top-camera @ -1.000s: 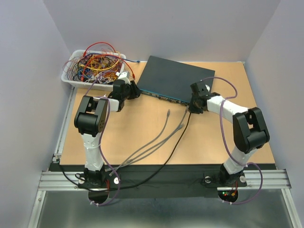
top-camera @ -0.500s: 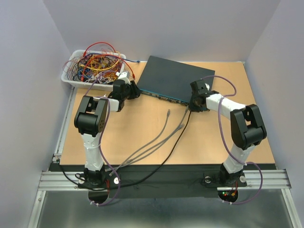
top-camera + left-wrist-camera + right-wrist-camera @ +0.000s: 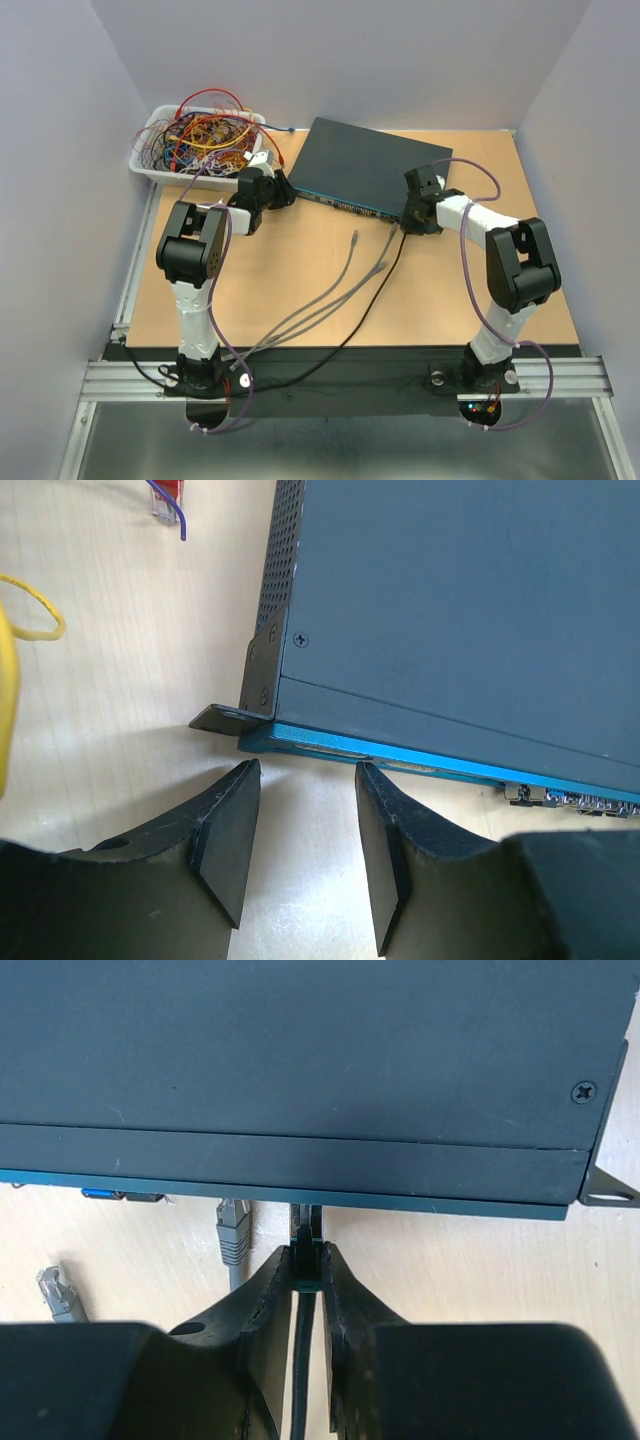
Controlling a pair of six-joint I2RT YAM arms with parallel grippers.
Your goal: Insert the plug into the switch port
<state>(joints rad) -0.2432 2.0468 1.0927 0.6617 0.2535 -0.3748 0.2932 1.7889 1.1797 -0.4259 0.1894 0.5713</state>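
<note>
Part of the plug's dark body is still outside, so my right gripper will next push the plug outward under the switch's front edge point(image 3: 396, 217) point(image 3: 306, 1198) and open to let go of it there.
The switch point(image 3: 368, 165) is a flat dark grey-blue box with a teal front edge point(image 3: 420, 760), lying at the back middle of the table. My right gripper point(image 3: 307, 1252) is shut on the plug point(image 3: 307, 1228), a dark connector on a black cable point(image 3: 303, 1360). The plug's tip meets the switch's front edge point(image 3: 300, 1196); how far in it sits is hidden under the edge. My left gripper point(image 3: 305, 775) stands open with nothing between its fingers, just in front of the switch's left corner bracket point(image 3: 262, 675).
A white tray point(image 3: 150, 165) full of tangled coloured wires stands at the back left. Loose grey cables with plugs point(image 3: 353, 240) point(image 3: 232, 1230) lie on the table in front of the switch. A red connector point(image 3: 168, 495) and a yellow wire point(image 3: 30, 605) lie left of the switch.
The right arm has edged a little toward the switch's front edge with the plug in its grip. The left arm has not moved.
</note>
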